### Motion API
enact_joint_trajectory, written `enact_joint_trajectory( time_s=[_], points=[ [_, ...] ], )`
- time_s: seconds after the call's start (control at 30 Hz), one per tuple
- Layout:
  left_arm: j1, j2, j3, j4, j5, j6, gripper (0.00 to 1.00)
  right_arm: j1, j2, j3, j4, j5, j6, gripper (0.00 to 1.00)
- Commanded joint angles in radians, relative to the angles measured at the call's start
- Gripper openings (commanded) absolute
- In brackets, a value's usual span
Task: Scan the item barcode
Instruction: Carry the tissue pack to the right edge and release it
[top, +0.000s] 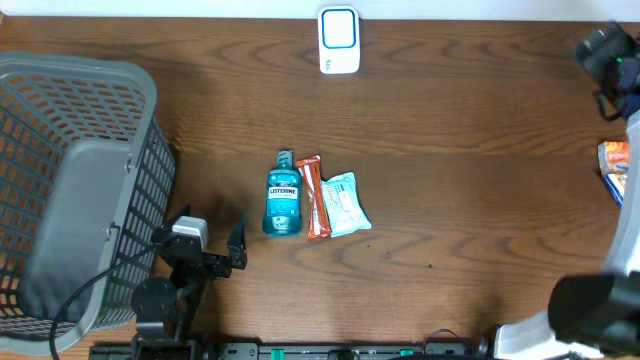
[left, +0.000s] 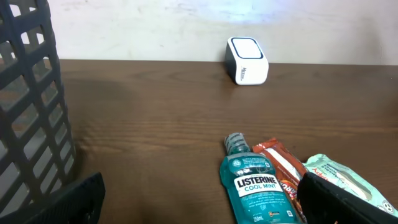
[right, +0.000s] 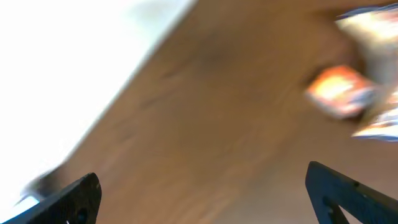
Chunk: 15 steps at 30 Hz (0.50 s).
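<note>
The wipes packet lies at the row's open end. My right gripper moves back, to the left in the overhead view, and down onto it next.
Three items lie side by side mid-table: a teal Listerine bottle, an orange-brown snack bar and a pale teal wipes packet. The white scanner with a blue-rimmed face stands at the far edge. My left gripper is open and empty, low over the table just left of the bottle. My right gripper is at the far right, open, with nothing between its fingers; its view is blurred.
A grey mesh basket fills the left side, close to the left arm. Colourful packets lie at the table's right edge near the right arm.
</note>
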Motion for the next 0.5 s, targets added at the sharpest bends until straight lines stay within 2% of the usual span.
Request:
enact_joint_trajectory(
  time_s=[0.0,0.07,0.33,0.4,0.47],
  points=[
    [0.004,-0.002,-0.018,-0.021,0.005,0.006,0.98,0.103,0.015,-0.004,-0.016,-0.342,-0.029,0.99],
    [0.004,-0.002,-0.018,-0.021,0.006,0.006,0.98,0.18,0.026,-0.012,-0.03,-0.405,-0.14,0.99],
    [0.004,-0.002,-0.018,-0.021,0.005,0.006,0.98,0.542,0.179,-0.061,-0.132,-0.406,-0.546,0.99],
    [0.004,-0.002,-0.018,-0.021,0.005,0.006,0.98,0.621,0.244,-0.08,-0.142,-0.378,-0.603,0.96],
    [0.004,-0.002,-0.018,-0.021,0.005,0.006,0.98,0.682,0.309,-0.085,-0.156,-0.327,-0.594,0.92]
  ],
)
